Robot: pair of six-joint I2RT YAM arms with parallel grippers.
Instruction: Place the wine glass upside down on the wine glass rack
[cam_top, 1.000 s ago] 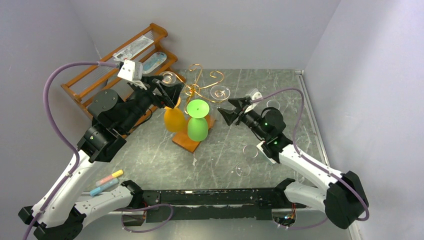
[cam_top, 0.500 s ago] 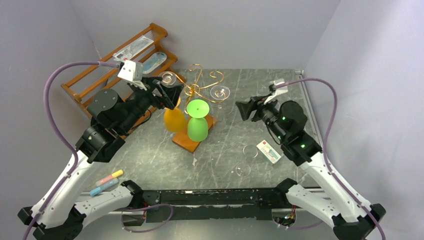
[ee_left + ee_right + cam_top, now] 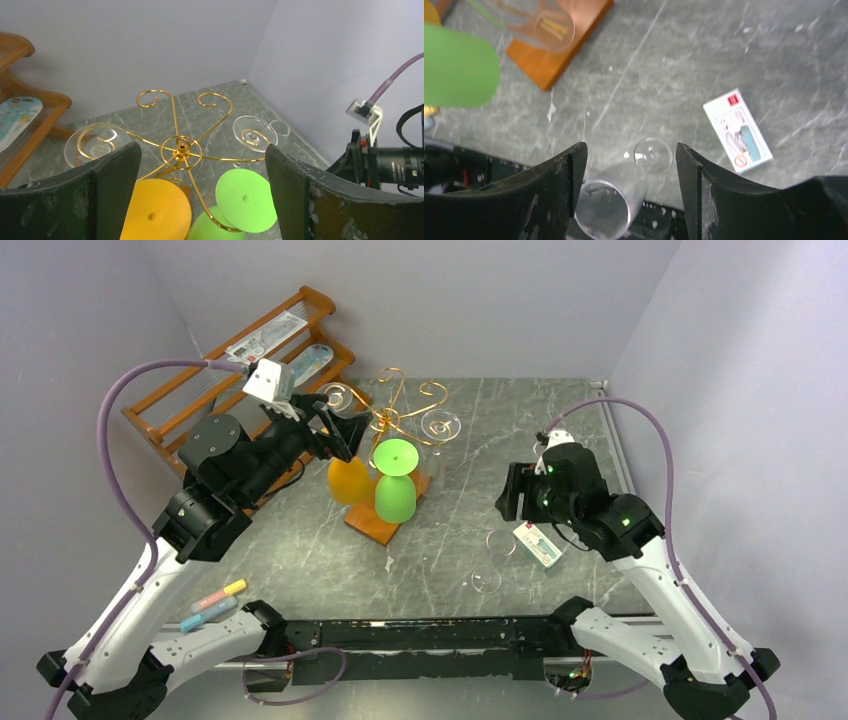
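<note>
Next, my right gripper comes down and back onto the rim of the standing wine glass and closes there, as the wine glass's opening faces up.
The wine glass rack is gold scrolled wire on an orange-brown wooden base. An orange glass, a green glass and two clear glasses hang on it upside down. Another clear wine glass stands upright on the table. In the right wrist view it stands below and between the fingers of my right gripper, which is open above it. My right gripper also shows in the top view. My left gripper is open and empty, just above the rack's hub.
A small white card box lies on the table right of the standing glass, and also shows in the right wrist view. A stepped wooden shelf stands at the back left. Two markers lie at the front left.
My right arm has drawn back from the rack, swung right and tipped its gripper down over the standing clear glass. My left gripper has barely shifted.
</note>
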